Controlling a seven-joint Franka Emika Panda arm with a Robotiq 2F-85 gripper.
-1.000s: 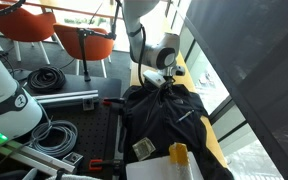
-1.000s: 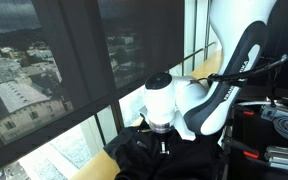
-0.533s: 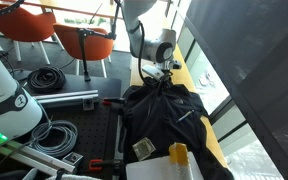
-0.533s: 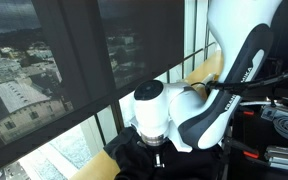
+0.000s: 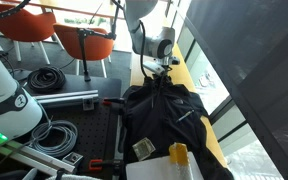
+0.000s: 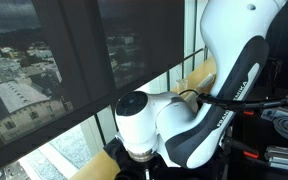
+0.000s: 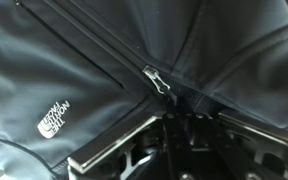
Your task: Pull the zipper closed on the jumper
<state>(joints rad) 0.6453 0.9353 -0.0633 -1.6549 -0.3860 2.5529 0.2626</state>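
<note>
My gripper should next move along the zipper toward the zipper's collar end, which is to its right in the wrist view, and release the zipper's pull tab there.
A black jumper lies spread on the wooden table beside the window. Its zipper runs up the middle toward the collar. In the wrist view the metal zipper slider sits on the dark fabric, near a white logo, and its pull tab leads down into my gripper. The fingers are shut together on the pull. In an exterior view my gripper is at the far collar end of the jumper. In the window-side exterior view the white arm hides the gripper and most of the jumper.
A yellow object and a white box lie at the jumper's near end. Coiled cables, orange chairs and a large white device stand beside the table. The window runs along the other side.
My gripper has moved a little toward the far collar end of the jumper, drawing the zipper pull along. In the window-side view the arm has swung lower and closer to the camera.
</note>
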